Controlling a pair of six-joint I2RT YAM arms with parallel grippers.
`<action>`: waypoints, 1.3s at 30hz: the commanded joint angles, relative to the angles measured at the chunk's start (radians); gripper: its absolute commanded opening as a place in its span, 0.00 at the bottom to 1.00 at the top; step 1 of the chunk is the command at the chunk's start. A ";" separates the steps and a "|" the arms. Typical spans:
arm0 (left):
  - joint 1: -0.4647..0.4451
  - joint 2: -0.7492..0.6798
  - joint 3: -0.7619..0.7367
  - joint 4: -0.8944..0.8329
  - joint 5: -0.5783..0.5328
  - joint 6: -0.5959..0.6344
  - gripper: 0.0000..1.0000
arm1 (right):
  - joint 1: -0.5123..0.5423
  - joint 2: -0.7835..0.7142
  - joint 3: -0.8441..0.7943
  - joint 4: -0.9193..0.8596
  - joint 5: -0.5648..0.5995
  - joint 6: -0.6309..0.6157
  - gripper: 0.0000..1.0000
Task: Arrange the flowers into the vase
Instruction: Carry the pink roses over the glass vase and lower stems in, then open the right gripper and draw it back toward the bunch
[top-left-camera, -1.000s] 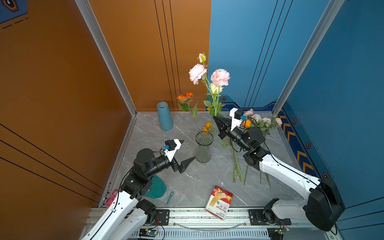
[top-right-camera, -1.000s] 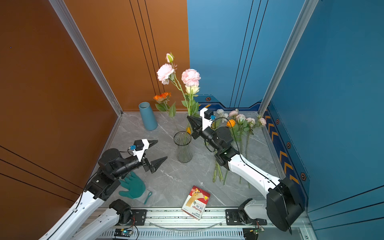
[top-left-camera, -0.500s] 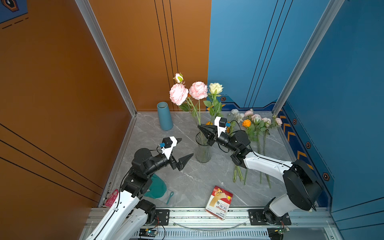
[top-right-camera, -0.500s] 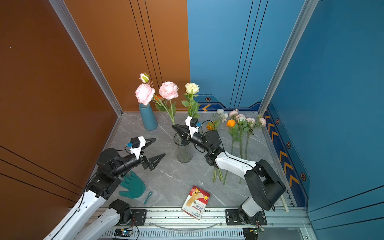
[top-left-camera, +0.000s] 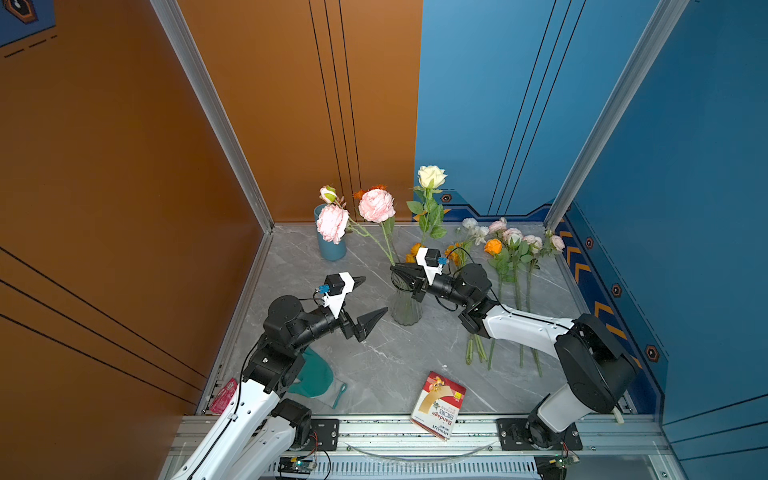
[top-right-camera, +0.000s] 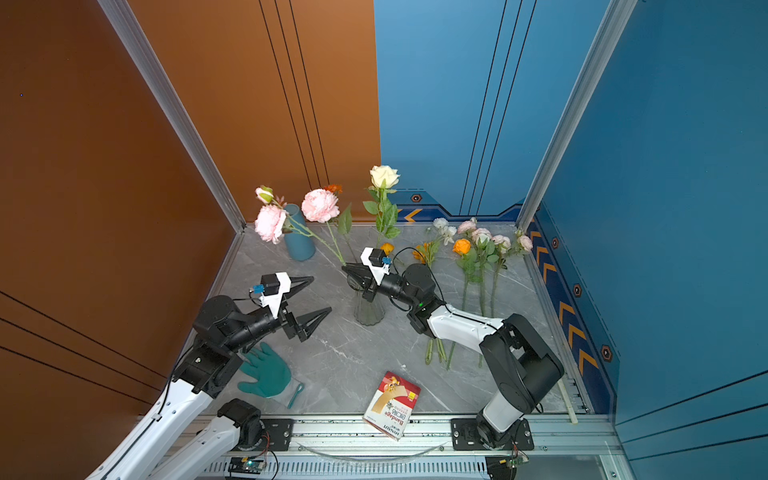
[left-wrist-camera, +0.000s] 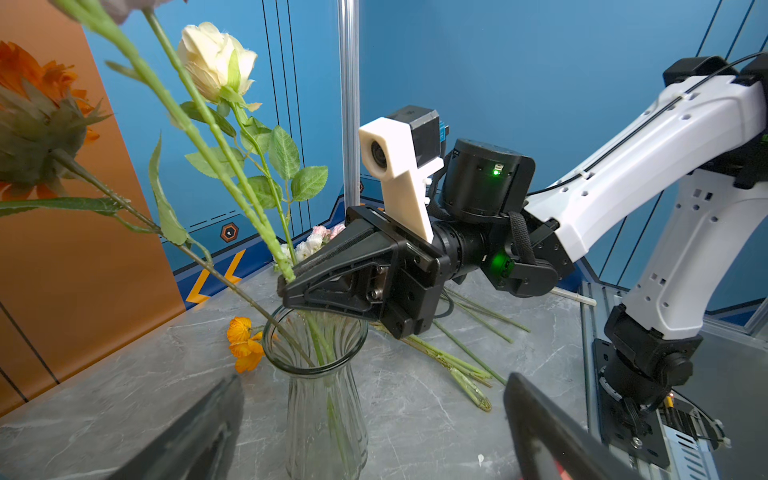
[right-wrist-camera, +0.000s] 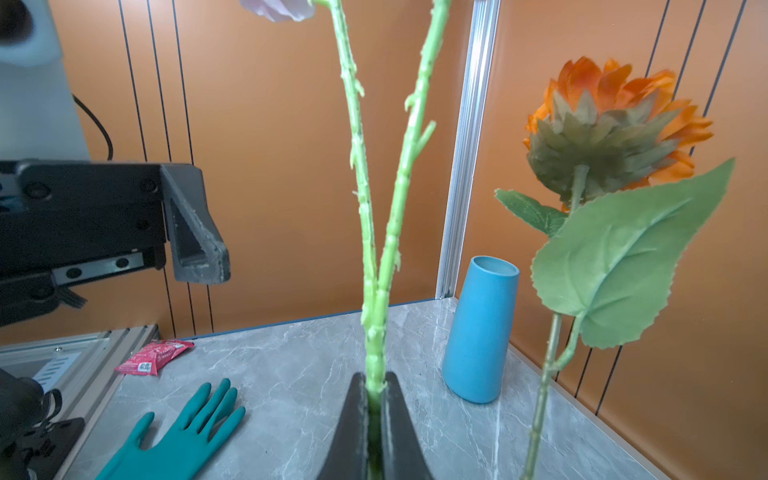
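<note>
My right gripper moves down toward the vase opening below it next and releases the forked green stem. The stem already reaches down inside the clear vase.
A clear ribbed glass vase (top-left-camera: 406, 307) (top-right-camera: 368, 309) (left-wrist-camera: 324, 399) stands mid-table. A cream rose (top-left-camera: 431, 176) and an orange flower (right-wrist-camera: 602, 120) stand in it. My right gripper (top-left-camera: 395, 269) (top-right-camera: 345, 270) (right-wrist-camera: 375, 386) is shut on the forked green stem of the pink flowers (top-left-camera: 376, 205), right over the vase mouth. That stem runs down into the vase, and its blooms lean to the back left. My left gripper (top-left-camera: 376, 294) (top-right-camera: 321, 294) (left-wrist-camera: 374, 378) is open and empty, just left of the vase. More flowers (top-left-camera: 513, 249) lie on the table at the right.
A blue vase (top-left-camera: 331, 245) stands in the back left corner behind the pink blooms. A teal glove (top-right-camera: 266, 372) and a small teal spoon (top-left-camera: 338, 395) lie under the left arm. A bandage box (top-left-camera: 438, 403) sits at the front edge and a red packet (top-left-camera: 223, 395) at the front left.
My right gripper came down and to the left with the pink flowers, from high over the table to the vase mouth. The blooms now lean lower toward the blue vase. The left gripper barely moved.
</note>
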 joint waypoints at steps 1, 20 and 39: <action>0.011 0.009 -0.004 0.028 0.037 -0.015 0.98 | -0.003 -0.014 -0.022 -0.061 -0.010 -0.056 0.00; 0.000 0.057 0.009 0.027 0.079 -0.032 0.98 | -0.008 -0.011 -0.050 -0.089 -0.002 -0.074 0.19; -0.035 0.109 0.025 0.028 0.109 -0.025 0.98 | -0.023 -0.127 -0.093 -0.152 0.040 -0.116 0.50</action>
